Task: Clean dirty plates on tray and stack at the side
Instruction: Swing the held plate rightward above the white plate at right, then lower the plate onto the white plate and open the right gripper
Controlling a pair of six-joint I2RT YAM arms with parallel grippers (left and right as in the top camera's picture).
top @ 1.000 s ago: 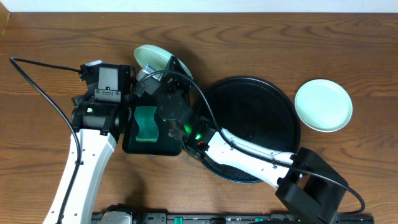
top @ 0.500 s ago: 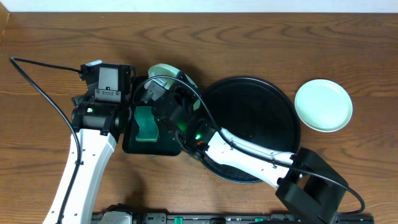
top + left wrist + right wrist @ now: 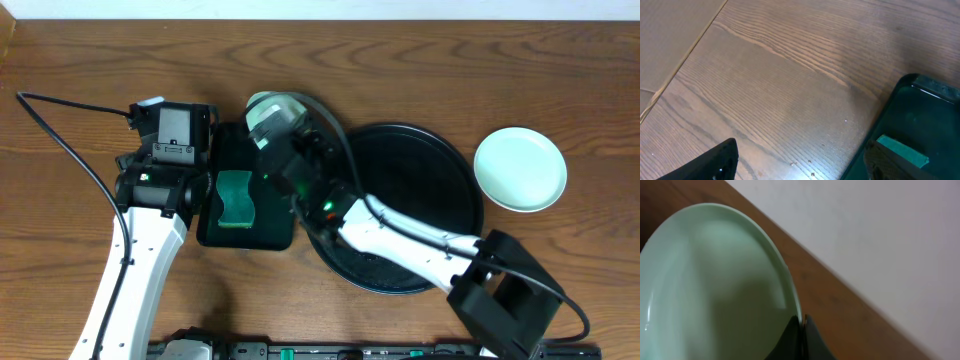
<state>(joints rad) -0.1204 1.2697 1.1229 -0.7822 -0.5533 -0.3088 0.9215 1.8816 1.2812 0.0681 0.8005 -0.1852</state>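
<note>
My right gripper swings across the round tray [image 3: 440, 180] and down to release next, since the second mint-green plate [image 3: 520, 169] lies below, to its right in the overhead view.
My right gripper [image 3: 803, 325] is shut on the rim of a pale mint-green plate [image 3: 710, 290]. It holds the plate tilted above the table, near the top-left edge of the large round black tray [image 3: 440, 180]. From overhead only a sliver of that plate [image 3: 262, 102] shows above the arm. A second pale mint-green plate [image 3: 520, 169] lies flat on the table right of the tray. My left gripper [image 3: 800, 160] is open and empty, high over the bare wood beside the small rectangular tray.
A small rectangular black tray [image 3: 240, 215] with a green sponge [image 3: 236, 198] sits left of the round tray, also in the left wrist view [image 3: 910, 125]. A black cable [image 3: 60, 130] runs across the left of the wooden table.
My right arm has carried the mint-green plate to the right, from above the rectangular tray toward the round tray's left edge. The left arm has not moved.
</note>
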